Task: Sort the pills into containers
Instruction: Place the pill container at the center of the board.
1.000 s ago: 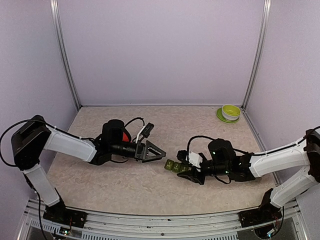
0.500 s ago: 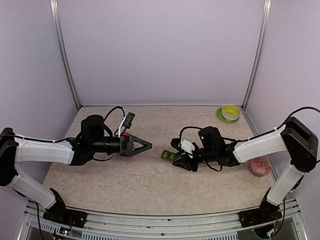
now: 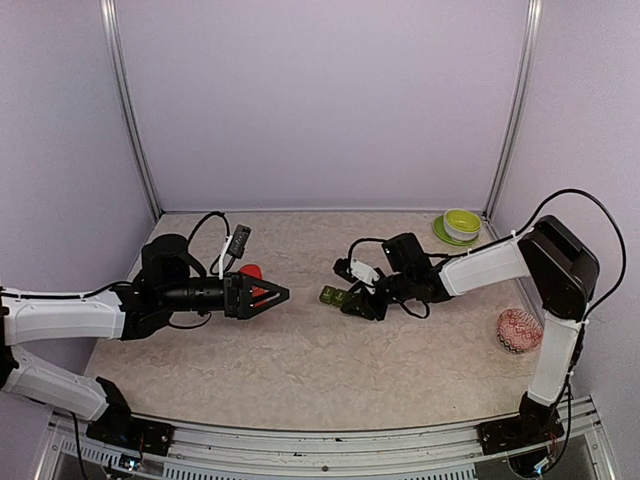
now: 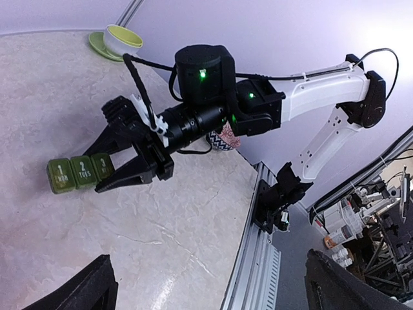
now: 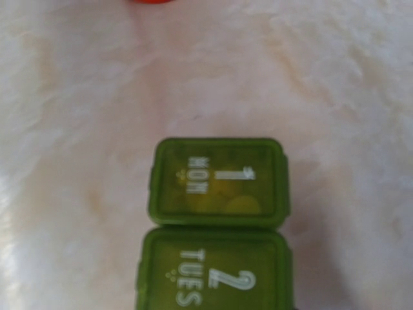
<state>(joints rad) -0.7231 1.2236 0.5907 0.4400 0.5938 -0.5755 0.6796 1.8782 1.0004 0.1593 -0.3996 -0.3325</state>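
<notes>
My right gripper draws the strip of boxes away from my left gripper next. Then it turns the strip's MON end outward and sets it down where the table is clear.
The containers are a strip of three dark-green lidded boxes marked 1, 2 and 3, held just above mid-table with lids facing up. My right gripper is shut on the box 3 end. In the right wrist view the box 1 and box 2 lids show at the lower middle with table around them, and a yellowish round shape, perhaps one of the pills, shows faintly through the box 1 lid. My left gripper stands open and empty, left of the strip and apart from it. Only its dark fingers show at the bottom corners of its own view.
A red-orange bottle stands just behind the left gripper. A yellow-green bowl on a saucer sits at the back right corner. A patterned round object lies by the right wall. The table's metal front rail runs close by.
The left arm has drawn back to the left, still open. The right arm has carried the containers farther from the front edge and slightly left, uncovering the patterned object at the right.
</notes>
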